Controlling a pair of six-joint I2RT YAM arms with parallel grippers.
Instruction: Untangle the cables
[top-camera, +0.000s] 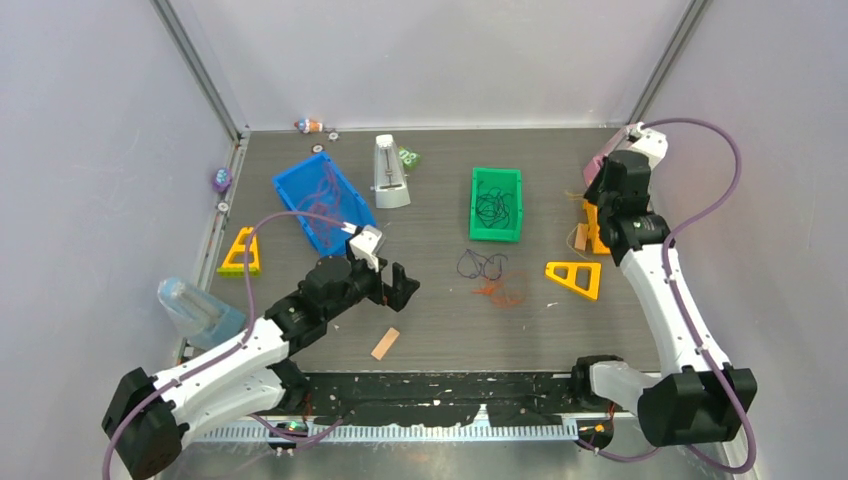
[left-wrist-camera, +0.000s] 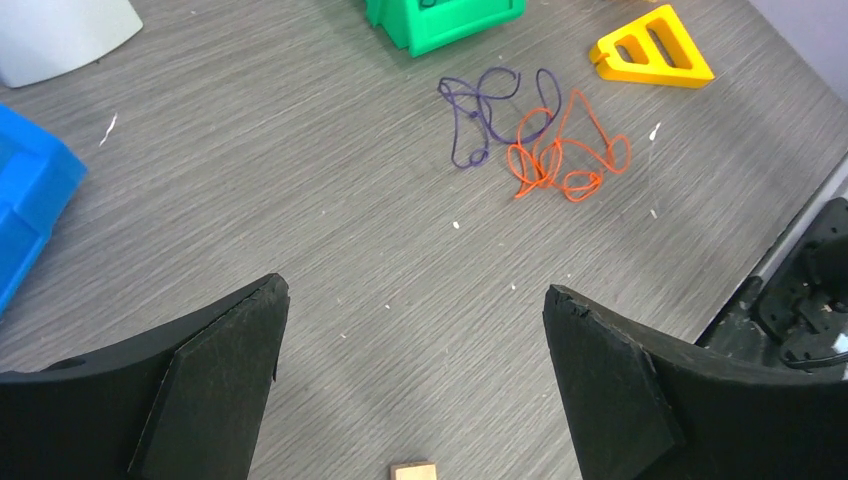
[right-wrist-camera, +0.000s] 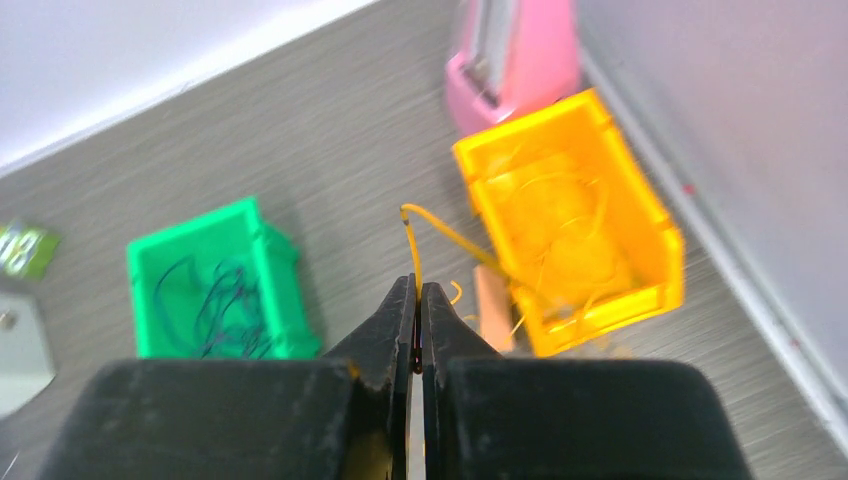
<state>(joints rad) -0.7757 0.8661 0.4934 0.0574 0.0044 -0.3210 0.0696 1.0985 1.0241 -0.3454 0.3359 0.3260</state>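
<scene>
The yellow bin (top-camera: 595, 224) (right-wrist-camera: 575, 220) is below my right gripper, to the right in its wrist view. My right gripper needs to move over it and down and release the cable among the yellow ones.
A dark purple cable (top-camera: 482, 264) and an orange-red cable (top-camera: 505, 290) lie touching on the table's middle; the left wrist view shows the purple cable (left-wrist-camera: 480, 110) and the orange-red one (left-wrist-camera: 560, 160) ahead of my fingers. My left gripper (top-camera: 403, 284) is open and empty, left of them. My right gripper (top-camera: 603, 185) is shut on a yellow cable (right-wrist-camera: 412, 245) that runs to the yellow bin (right-wrist-camera: 575, 220), which holds more yellow cables. It hovers near that bin at the far right.
A green bin (top-camera: 497, 204) holds dark cables; a blue bin (top-camera: 322, 202) holds reddish ones. Yellow triangles (top-camera: 575, 278) (top-camera: 242, 252), a tan wooden stick (top-camera: 385, 343), a white metronome-like object (top-camera: 389, 172), a pink object (right-wrist-camera: 515, 60) and a clear bottle (top-camera: 195, 310) stand around.
</scene>
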